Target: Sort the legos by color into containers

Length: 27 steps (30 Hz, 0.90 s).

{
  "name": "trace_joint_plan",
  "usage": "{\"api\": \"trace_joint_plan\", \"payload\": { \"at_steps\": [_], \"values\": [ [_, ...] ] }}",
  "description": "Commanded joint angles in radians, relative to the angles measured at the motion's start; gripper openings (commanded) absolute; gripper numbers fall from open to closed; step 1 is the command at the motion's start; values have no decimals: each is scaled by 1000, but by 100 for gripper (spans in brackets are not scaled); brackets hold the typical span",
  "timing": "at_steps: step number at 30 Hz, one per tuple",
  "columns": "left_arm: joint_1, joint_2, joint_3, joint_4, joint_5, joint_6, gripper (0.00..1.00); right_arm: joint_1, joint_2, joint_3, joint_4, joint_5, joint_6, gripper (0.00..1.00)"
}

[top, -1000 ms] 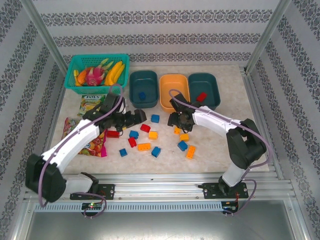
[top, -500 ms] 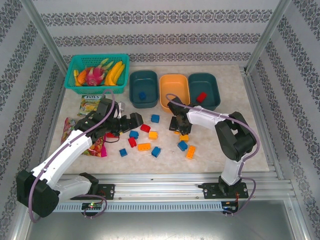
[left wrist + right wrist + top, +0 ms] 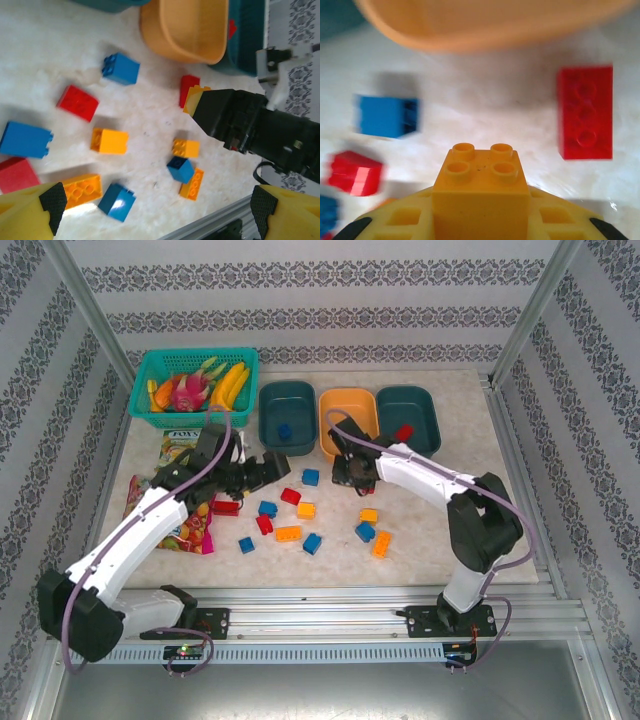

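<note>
The orange-yellow lego should go outward in my right gripper, over the near rim of the orange container (image 3: 348,400). My right gripper should then let go of the lego inside.
My right gripper (image 3: 351,474) is shut on an orange-yellow lego (image 3: 481,192), held just above the table in front of the orange container (image 3: 348,400). A teal container (image 3: 287,392) to its left holds a blue lego (image 3: 285,429). Another teal container (image 3: 407,395) to its right holds a red lego (image 3: 403,433). My left gripper (image 3: 270,472) hangs open over loose legos, among them a blue one (image 3: 116,201) and an orange one (image 3: 109,140). Several red, blue and orange legos lie scattered on the table (image 3: 430,530). A red lego (image 3: 585,112) lies right of the held one.
A turquoise basket of fruit (image 3: 193,385) stands at the back left. Snack packets (image 3: 185,446) lie along the left side under my left arm. The metal rail (image 3: 330,590) runs along the near edge.
My right gripper has shut on an orange-yellow lego and carried it back toward the orange container. My left gripper stayed open and shifted only slightly.
</note>
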Motion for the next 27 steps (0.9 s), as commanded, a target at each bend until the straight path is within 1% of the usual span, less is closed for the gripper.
{"api": "trace_joint_plan", "payload": {
  "at_steps": [1,4,7,11,15,17,19,21,23,25,27],
  "values": [
    [-8,78,100,58,1,-27,97,-45,14,112,-16,16,-60,24],
    [-6,173,178,96,20,-36,97,-100,116,221,-16,-42,-91,24],
    [-2,271,265,118,28,-38,97,-148,243,354,-40,-68,-121,23],
    [2,384,354,129,26,-30,97,-206,434,550,-109,-112,-144,25],
    [2,449,417,118,25,-13,96,-247,581,714,-180,-158,-135,28],
    [1,461,432,108,21,-9,96,-258,627,770,-205,-174,-127,31],
    [3,461,433,103,17,-9,96,-264,659,814,-228,-186,-128,36],
    [3,450,427,94,13,-8,96,-266,675,844,-242,-199,-128,47],
    [4,437,422,79,6,-5,96,-267,671,868,-258,-206,-135,56],
    [5,418,416,59,-5,-3,96,-269,646,876,-266,-213,-138,60],
    [10,392,408,29,-21,1,96,-268,588,865,-255,-217,-144,61]
  ]
}}
